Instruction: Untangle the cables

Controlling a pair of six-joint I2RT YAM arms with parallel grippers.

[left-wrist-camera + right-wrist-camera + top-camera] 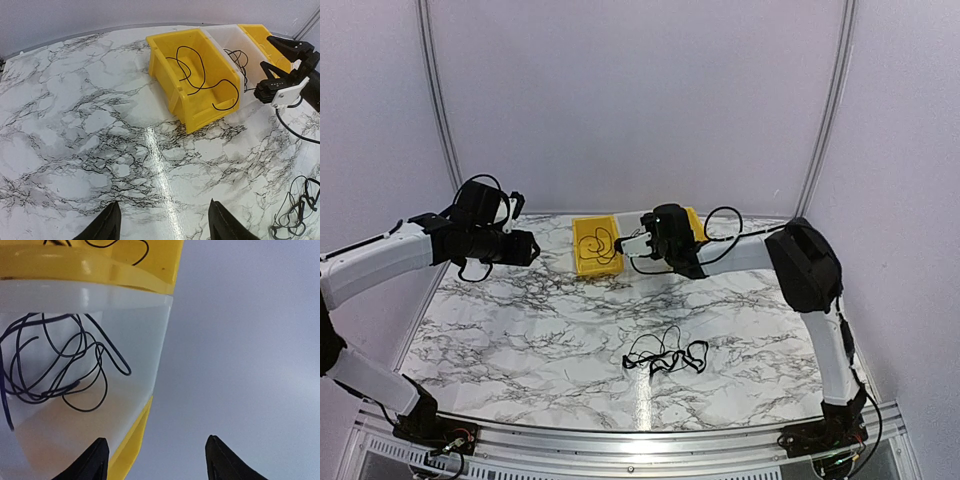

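Observation:
The tangle is below my right gripper and back from it. My right gripper will next move back and down onto the thick flat cable at the right side of the tangle.
A loose tangle of thin black cables [665, 355] lies on the marble table, front of centre; it also shows at the lower right of the left wrist view [295, 210]. One cable [200, 75] lies coiled in the left yellow bin [582, 266]. Another cable [60, 370] lies looped in the white bin [75, 295]. My right gripper [628, 245] hovers over the white bin, open and empty; it shows in the left wrist view [266, 51] and its own view [157, 460]. My left gripper [532, 247] is open and empty, raised at the far left, away from the tangle [165, 227].
Three bins stand in a row at the back: the yellow bin [200, 117], the white bin [225, 37], and a second yellow bin [265, 42], partly hidden by the right arm. A grey wall with metal rails rises behind the table.

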